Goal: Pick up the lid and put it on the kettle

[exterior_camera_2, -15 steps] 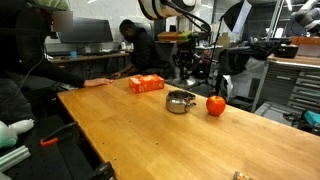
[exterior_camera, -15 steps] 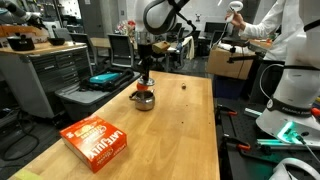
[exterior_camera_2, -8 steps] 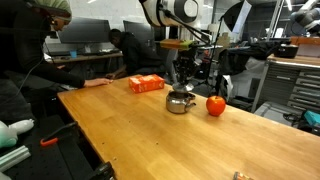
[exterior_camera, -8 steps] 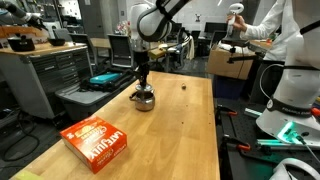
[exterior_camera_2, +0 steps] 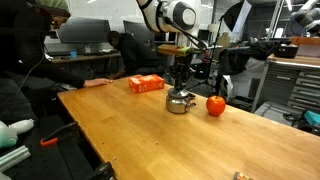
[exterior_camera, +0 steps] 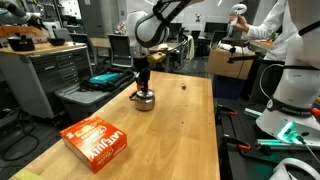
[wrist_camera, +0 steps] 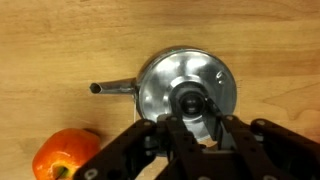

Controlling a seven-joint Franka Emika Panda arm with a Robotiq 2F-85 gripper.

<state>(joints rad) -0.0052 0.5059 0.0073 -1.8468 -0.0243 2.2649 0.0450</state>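
My gripper holds the lid by the knob, already covering the kettle's top opening [exterior_camera_2: 180, 95] [wrist_camera: 182, 78], so it will lower the lid slightly down onto it and open its fingers to release the knob.
The small shiny steel kettle [exterior_camera: 144, 100] stands on the wooden table and shows in both exterior views [exterior_camera_2: 180, 102]. In the wrist view I look straight down on the kettle [wrist_camera: 152, 92], its short spout pointing left. The round silvery lid [wrist_camera: 205, 75] with its dark knob lies at the kettle's top opening. My gripper [wrist_camera: 200, 125] is right above the kettle [exterior_camera: 143, 88] [exterior_camera_2: 181, 88], fingers close together at the knob, shut on the lid. I cannot tell whether the lid rests fully on the rim.
An orange round fruit-like thing [exterior_camera_2: 215, 105] [wrist_camera: 65, 158] sits right beside the kettle. An orange box [exterior_camera: 97, 141] [exterior_camera_2: 146, 84] lies on the table apart from it. People and benches stand around the table [exterior_camera: 180, 130].
My gripper has come down with the lid from above the kettle until it is at the kettle's top. The kettle has not moved.
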